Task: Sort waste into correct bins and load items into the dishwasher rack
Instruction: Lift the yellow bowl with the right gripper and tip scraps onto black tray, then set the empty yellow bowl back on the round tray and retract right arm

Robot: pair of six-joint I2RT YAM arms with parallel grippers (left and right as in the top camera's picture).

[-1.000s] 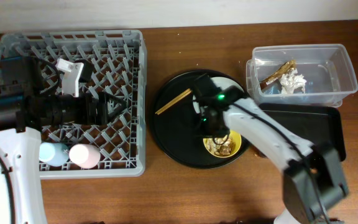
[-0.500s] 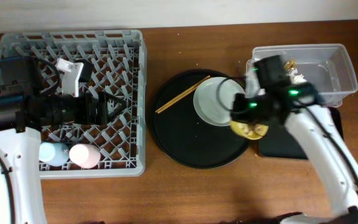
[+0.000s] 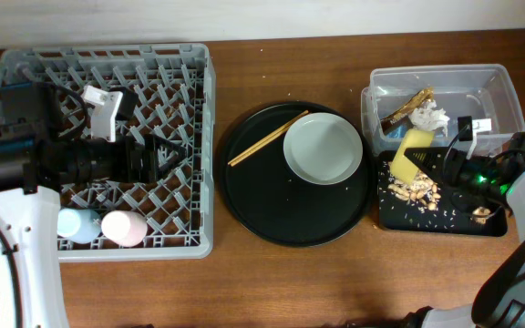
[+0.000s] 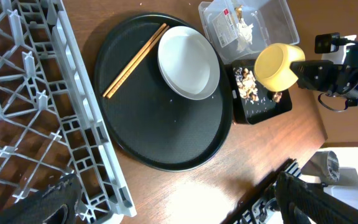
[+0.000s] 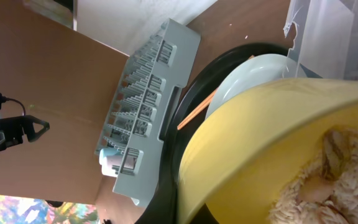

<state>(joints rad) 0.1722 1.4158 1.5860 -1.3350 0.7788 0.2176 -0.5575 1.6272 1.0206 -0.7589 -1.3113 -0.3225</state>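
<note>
I should next swing my right gripper to the round tray's empty near part, lower the bowl upright and let go, because that part is below, to the gripper's left in the overhead view.
My right gripper (image 3: 445,166) is shut on the rim of the yellow bowl (image 3: 411,153) and holds it tipped on its side over the shallow black rectangular tray (image 3: 490,223). Tan food scraps (image 3: 412,189) lie on that tray below the bowl. In the right wrist view the bowl (image 5: 272,137) fills the lower right of the frame, with scraps (image 5: 344,180) still inside. The clear tub (image 3: 495,100) holds the white tissue (image 3: 429,118) and the brown strip (image 3: 406,107). The grey plate (image 3: 324,150) and chopsticks (image 3: 267,138) lie on the round black tray (image 3: 272,210). My left gripper (image 3: 164,157) is open over the rack (image 3: 203,137).
The pink cup (image 3: 121,228) and the blue cup (image 3: 78,223) sit in the rack, at the middle of its front side. The clear tub stands directly behind the black rectangular tray, at the table's right edge. The round black tray lies between the rack and the bins.
My right gripper has carried the yellow bowl from the round tray rightward over the black rectangular tray and tipped it. Scraps now lie on that tray. The left arm has not moved.
</note>
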